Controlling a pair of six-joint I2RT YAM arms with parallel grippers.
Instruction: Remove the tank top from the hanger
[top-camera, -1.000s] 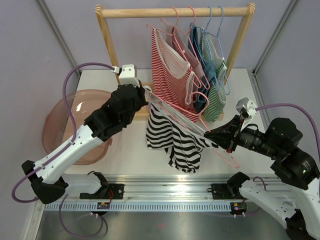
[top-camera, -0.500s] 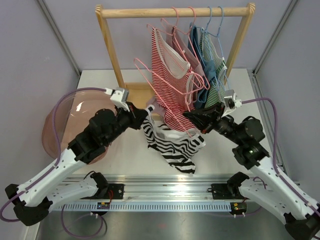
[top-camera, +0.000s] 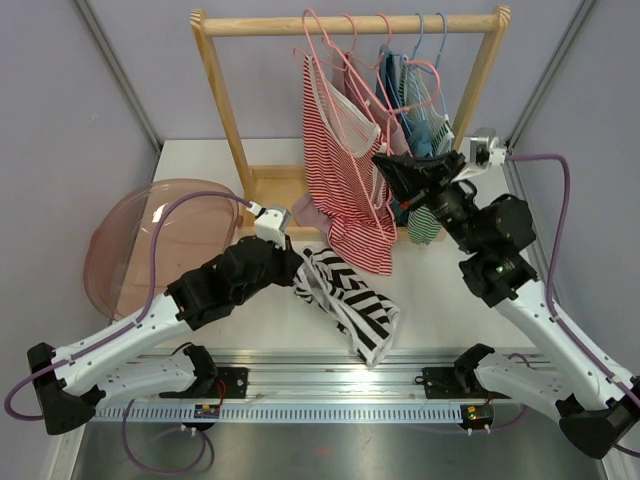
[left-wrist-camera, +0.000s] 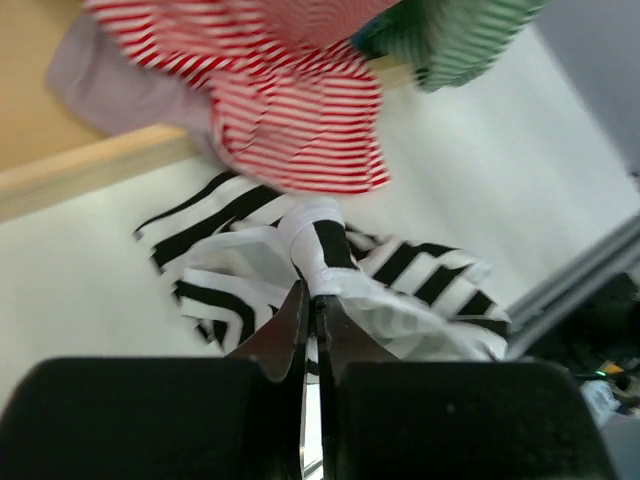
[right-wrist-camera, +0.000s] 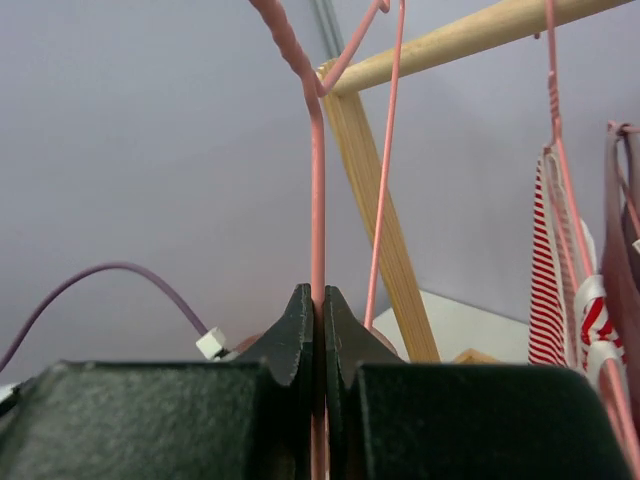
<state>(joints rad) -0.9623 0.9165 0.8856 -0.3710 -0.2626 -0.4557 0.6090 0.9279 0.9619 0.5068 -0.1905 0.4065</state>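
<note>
The pink hanger is bare. My right gripper will next move the hanger's wire outward and to the left in the top view, beside the red-striped top, and let go of it.
The black-and-white striped tank top (top-camera: 352, 300) lies crumpled on the table in front of the rack, free of the hanger. My left gripper (top-camera: 298, 262) is low over the table, shut on a white-edged fold of the tank top (left-wrist-camera: 322, 250). High at the right, my right gripper (top-camera: 382, 162) is shut on the thin wire of the bare pink hanger (right-wrist-camera: 317, 180). One corner of the hanger (top-camera: 312, 18) reaches up to the wooden rod. In the right wrist view the wire runs straight up from between the closed fingertips (right-wrist-camera: 300, 310).
A wooden rack (top-camera: 225, 110) stands at the back with several other tops on hangers, among them a red-striped one (top-camera: 345, 175) and a green-striped one (top-camera: 430, 215). At the left sits a pink translucent basin (top-camera: 140, 235). Just behind the tank top runs the rack's base board (left-wrist-camera: 90, 175).
The right gripper has carried the pink hanger up and back to the rod. The tank top has slid off it, and the left gripper has dropped toward the table with it.
</note>
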